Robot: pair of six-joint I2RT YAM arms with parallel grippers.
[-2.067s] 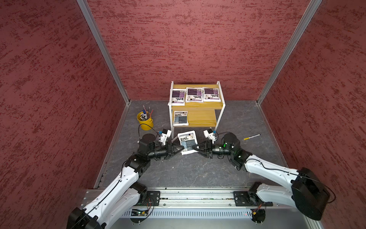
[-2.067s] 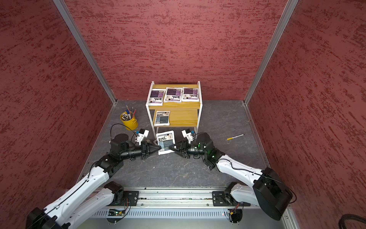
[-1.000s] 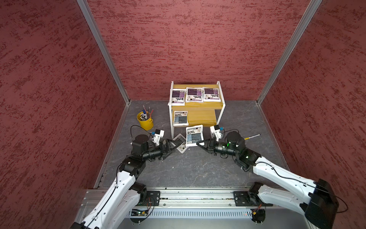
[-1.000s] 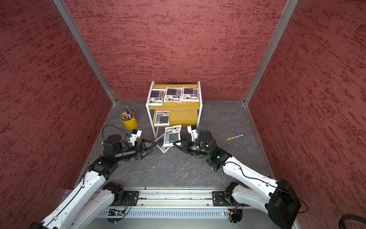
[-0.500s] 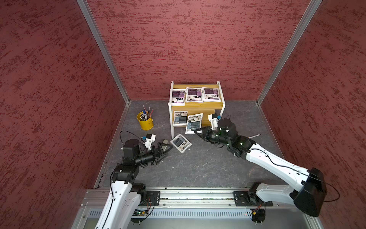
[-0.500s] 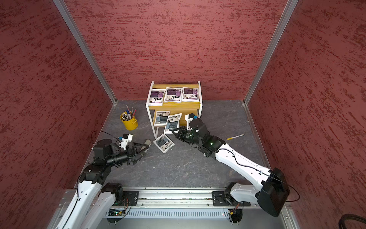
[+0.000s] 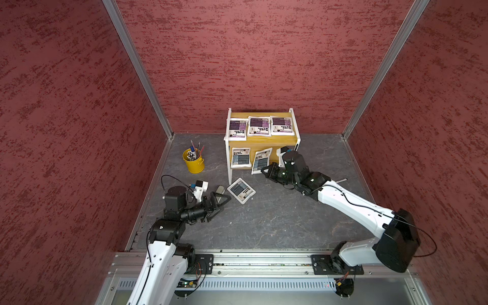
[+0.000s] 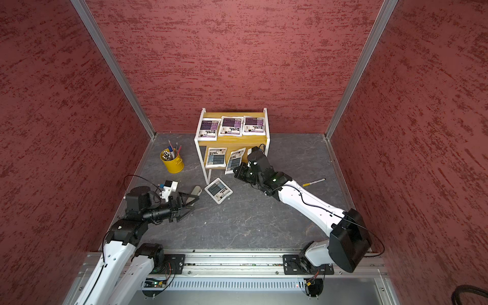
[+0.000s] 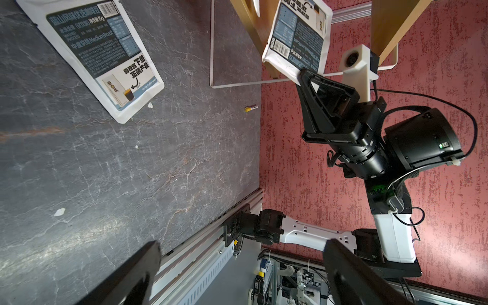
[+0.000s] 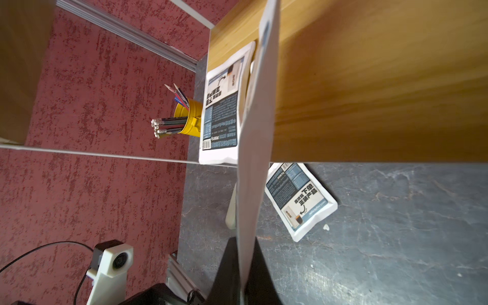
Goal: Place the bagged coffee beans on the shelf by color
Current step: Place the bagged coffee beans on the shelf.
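Observation:
The held bag overhangs the front of the lower board [image 7: 273, 156] [image 10: 305, 117], which lies outward of my right gripper. My right gripper will nudge outward and release the edge of the grey-blue bag.
The shelf [image 7: 264, 115] stands at the back wall with three purple bagged coffee beans [image 7: 259, 126] in a row on its upper board. One grey-blue bag [image 7: 240, 157] lies on the lower board. My right gripper [image 7: 264, 170] is shut on the edge of a second grey-blue bag [image 7: 261, 160], which hangs tilted over the lower board beside the first. In the right wrist view this held bag [image 10: 256, 132] runs edge-on from the jaws to the board. A third grey-blue bag [image 7: 241, 190] lies flat on the floor by the shelf's front left leg. My left gripper [image 7: 224, 202] is open and empty, just left of it.
A yellow pen bucket [image 7: 194, 162] stands left of the shelf. A grey-green case [image 7: 219, 189] lies on the floor by my left gripper's fingers. A pen [image 7: 340, 180] lies at the right, behind my right arm. Red walls close in on three sides.
My right gripper has carried a grey-blue bag from mid-floor up to the shelf's lower board. My left arm has drawn back toward the left, open, leaving the other bag on the floor.

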